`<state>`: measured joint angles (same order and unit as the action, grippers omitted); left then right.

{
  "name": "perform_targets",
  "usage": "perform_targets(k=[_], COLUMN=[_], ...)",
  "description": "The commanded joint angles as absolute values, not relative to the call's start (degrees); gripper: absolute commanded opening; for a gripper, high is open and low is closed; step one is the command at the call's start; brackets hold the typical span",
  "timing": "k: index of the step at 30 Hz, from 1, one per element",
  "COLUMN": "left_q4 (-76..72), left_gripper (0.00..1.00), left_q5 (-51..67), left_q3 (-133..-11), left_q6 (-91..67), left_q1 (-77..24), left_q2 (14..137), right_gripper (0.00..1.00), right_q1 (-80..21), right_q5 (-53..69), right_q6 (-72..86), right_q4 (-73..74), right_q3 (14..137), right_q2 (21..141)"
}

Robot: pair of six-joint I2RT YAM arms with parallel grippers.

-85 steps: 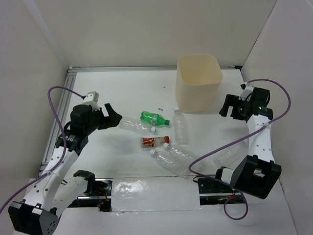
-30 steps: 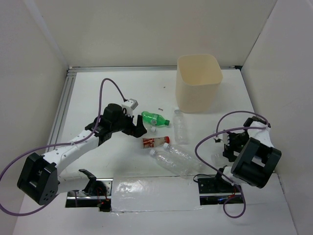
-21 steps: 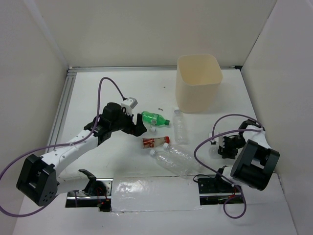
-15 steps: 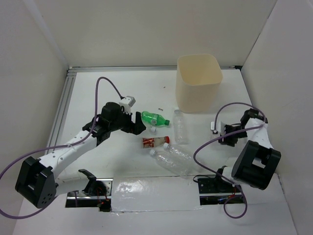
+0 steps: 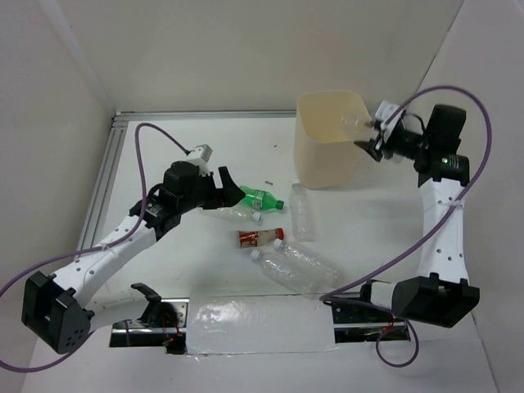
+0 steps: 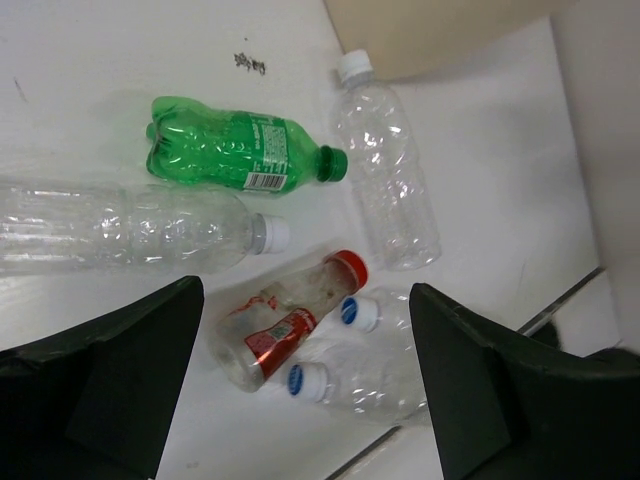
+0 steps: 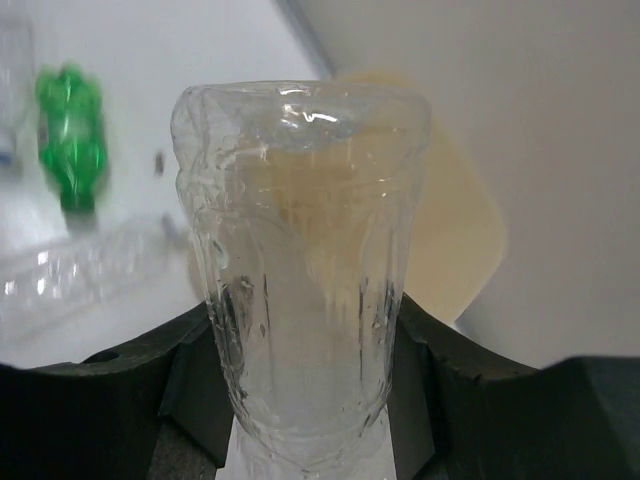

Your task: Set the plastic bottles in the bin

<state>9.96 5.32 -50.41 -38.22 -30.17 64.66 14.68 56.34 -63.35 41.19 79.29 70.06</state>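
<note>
My left gripper turns and brings its fingers down on both sides of the bottle's capless end (image 5: 213,212) (image 6: 40,226) next, since the clear bottle lies crosswise below it.
My right gripper (image 5: 372,137) is shut on a clear plastic bottle (image 5: 357,124) and holds it above the right rim of the tall beige bin (image 5: 327,155). In the right wrist view the bottle (image 7: 300,260) fills the space between the fingers, with the bin (image 7: 455,235) behind it. My left gripper (image 5: 223,185) is open and empty, hovering over a clear bottle (image 5: 230,213) and a green bottle (image 5: 260,197). The left wrist view shows the green bottle (image 6: 235,155), the clear bottle (image 6: 130,228), the red-label bottle (image 6: 285,325) and another clear bottle (image 6: 385,175).
The red-label bottle (image 5: 260,237), a slim clear bottle (image 5: 302,211) and a larger clear bottle (image 5: 295,268) lie mid-table in front of the bin. Two white caps with blue marks (image 6: 358,312) show near the red-label bottle. White walls enclose the table.
My right arm has risen from the table's right side to the bin's rim, carrying the clear bottle. My left gripper has moved level toward the bottles, still open.
</note>
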Motion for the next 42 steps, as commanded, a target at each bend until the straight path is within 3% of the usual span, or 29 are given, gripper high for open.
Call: perform_targets(k=[1, 3, 10, 14, 15, 19, 24, 28, 34, 42], left_q4=[12.9, 12.9, 18.2, 18.8, 19.3, 19.3, 23.2, 32.5, 33.7, 32.3], left_gripper=[0.96, 0.98, 1.0, 1.0, 1.0, 1.0, 1.0, 1.0, 1.0, 1.0], left_q5=[-0.3, -1.9, -8.7, -12.5, -13.3, -19.8, -23.9, -23.7, -19.8, -18.4], left_q3=[-53.2, -53.2, -50.8, -49.5, -49.5, -49.5, -54.3, -60.3, -63.6, -65.9], left_q6=[-46.6, -50.3, -61.2, -62.7, -62.7, -65.1, -70.9, -78.0, -83.1, -86.9], left_q1=[-30.4, -30.4, -30.4, -30.4, -30.4, -30.4, -30.4, -30.4, -29.8, -27.9], left_q2=[62.1, 60.4, 58.8, 59.6, 60.5, 62.8, 71.0, 80.0, 88.4, 99.0], right_gripper=[0.34, 0.35, 0.41, 0.6, 0.74, 1.0, 1.0, 1.0, 0.9, 0.94], right_q1=[11.0, 8.6, 1.3, 0.1, 0.1, 0.1, 1.8, 5.4, 10.6, 14.9], right_q5=[61.2, 57.9, 51.7, 51.7, 51.7, 49.8, 45.4, 48.9, 51.3, 56.9], right_q6=[-29.4, -18.1, -4.1, -3.2, -3.2, -4.0, -2.8, 1.2, -0.3, -2.5], right_q4=[16.4, 11.4, -1.6, -3.8, -3.8, -2.7, 5.3, 9.7, 11.4, 12.7], right_q3=[89.9, 93.9, 104.1, 104.0, 104.0, 105.1, 113.1, 114.8, 105.5, 95.4], right_q2=[73.7, 76.9, 93.0, 99.7, 100.6, 103.4, 103.4, 102.1, 94.6, 86.4])
